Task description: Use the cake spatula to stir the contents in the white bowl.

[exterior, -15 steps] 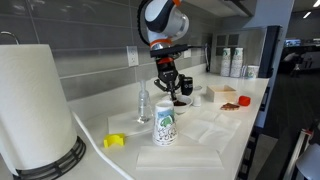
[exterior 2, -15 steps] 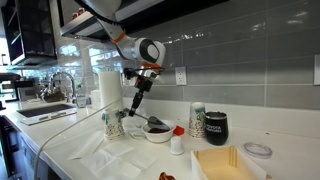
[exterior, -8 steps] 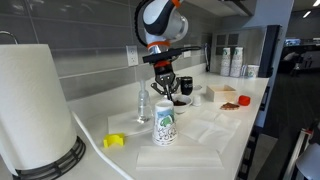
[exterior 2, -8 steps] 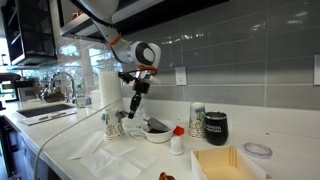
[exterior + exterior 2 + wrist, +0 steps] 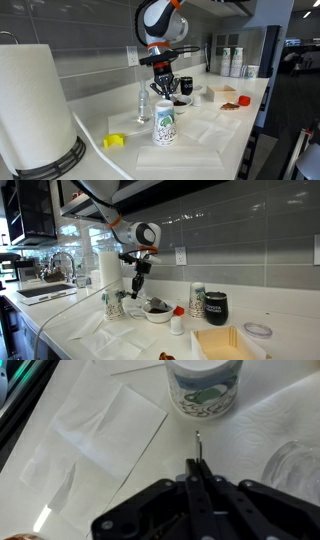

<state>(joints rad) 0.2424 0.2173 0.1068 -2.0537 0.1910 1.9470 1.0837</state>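
The robot's gripper is above the bowl's rim by the printed cup (image 5: 147,308) and the spatula already slants inside the bowl, so next the gripper will stay over the bowl's rim and let go of the spatula.
My gripper (image 5: 166,90) hangs over the counter just above the white bowl (image 5: 184,105), shut on the thin cake spatula (image 5: 144,296). In an exterior view the spatula slants down from the gripper (image 5: 137,281) into the bowl (image 5: 157,316), where the dark brownish-red contents (image 5: 157,307) lie. In the wrist view the closed fingers (image 5: 197,478) pinch the spatula's black handle (image 5: 200,442), which points toward the printed cup. The bowl is out of the wrist view.
A tall printed paper cup (image 5: 165,125) stands on napkins beside the bowl and shows in the wrist view (image 5: 205,385). A clear water bottle (image 5: 143,103), a yellow object (image 5: 115,141), a paper towel roll (image 5: 35,105), a brown tray (image 5: 232,100) and a black mug (image 5: 215,306) stand around.
The gripper with the spatula has shifted slightly sideways and lower over the bowl since a second ago. It has barely moved in the last half second.
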